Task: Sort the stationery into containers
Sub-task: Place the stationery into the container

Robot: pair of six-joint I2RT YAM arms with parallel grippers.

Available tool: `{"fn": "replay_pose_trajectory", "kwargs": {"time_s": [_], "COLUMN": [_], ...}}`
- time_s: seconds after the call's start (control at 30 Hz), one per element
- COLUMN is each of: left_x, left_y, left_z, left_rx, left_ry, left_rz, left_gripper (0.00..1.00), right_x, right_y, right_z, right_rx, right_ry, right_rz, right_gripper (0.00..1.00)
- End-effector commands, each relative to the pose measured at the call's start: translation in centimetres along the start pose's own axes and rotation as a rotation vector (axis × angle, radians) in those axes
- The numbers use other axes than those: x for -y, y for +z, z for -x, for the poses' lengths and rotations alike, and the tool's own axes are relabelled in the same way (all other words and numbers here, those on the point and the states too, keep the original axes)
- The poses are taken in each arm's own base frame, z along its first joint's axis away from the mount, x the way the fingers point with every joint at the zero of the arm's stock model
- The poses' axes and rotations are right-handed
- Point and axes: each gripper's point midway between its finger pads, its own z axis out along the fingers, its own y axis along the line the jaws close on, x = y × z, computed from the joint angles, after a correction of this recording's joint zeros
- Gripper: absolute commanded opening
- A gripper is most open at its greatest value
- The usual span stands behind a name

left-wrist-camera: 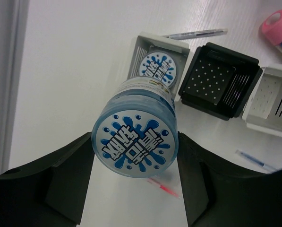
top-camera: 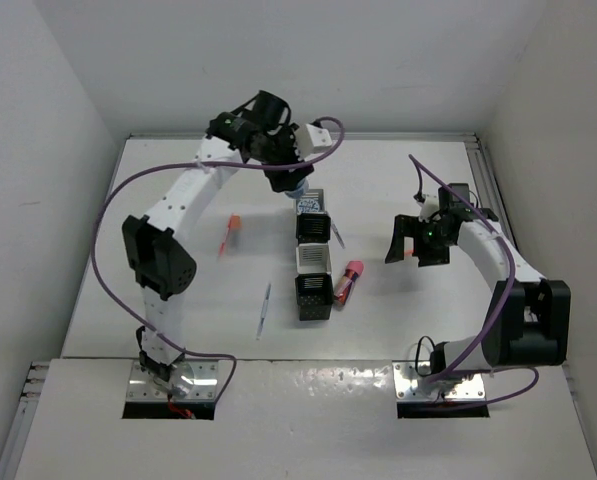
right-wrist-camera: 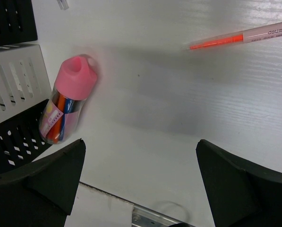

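Note:
Next, my left gripper will move down and rightward in the top view to release the blue-and-white jar, since the far white basket (top-camera: 309,203) (left-wrist-camera: 158,67) lies below it on that side.
My left gripper (top-camera: 290,188) is shut on a round blue-and-white jar (left-wrist-camera: 135,144) and holds it above the far end of the row of baskets (top-camera: 314,258). A second blue-and-white jar lies in the far white basket (left-wrist-camera: 141,45). The black basket (left-wrist-camera: 219,80) and the white basket (left-wrist-camera: 273,106) beside it look empty. My right gripper (top-camera: 418,243) is open and empty, right of the stubby pink-capped bottle (right-wrist-camera: 70,97), which lies against the baskets. An orange-capped stick (top-camera: 229,232) and a grey pen (top-camera: 263,310) lie left of the row.
Another grey pen (left-wrist-camera: 197,34) lies on the right of the row, near the far baskets. A thin pink-orange pen (right-wrist-camera: 240,37) lies on the table near my right gripper (right-wrist-camera: 141,146). White walls close in the table on three sides.

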Motion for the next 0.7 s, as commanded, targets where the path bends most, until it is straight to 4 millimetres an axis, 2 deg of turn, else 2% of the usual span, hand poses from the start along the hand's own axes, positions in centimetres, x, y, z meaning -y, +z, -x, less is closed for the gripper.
{"fn": "replay_pose_trajectory", "kwargs": {"time_s": [0.0,0.13,0.4,0.67], "left_x": [-0.8,-0.3,0.5,0.3], "left_y": [0.4,2.7,5.3,7.3], "left_z": [3.2,3.3,2.8,2.1], "left_rx": [0.043,-0.001,-0.037,-0.068], "left_ry": [-0.014,0.012,0.037,0.055], "left_rz": [0.076,0.078,0.059,0.075], "left_gripper": [0.14,0.13,0.13,0.13], "right_x": [-0.2,-0.1,-0.2,-0.1], "right_y": [-0.4,-0.2,0.2,0.2], "right_z": [1.6,1.4,1.4,1.2], "right_rx": [0.042,0.035,0.029,0.036], "right_ry": [-0.028,-0.03,-0.025,-0.033], "right_rz": [-0.009,-0.007,0.004,0.003], "right_gripper": [0.98,0.98,0.98,0.98]}}
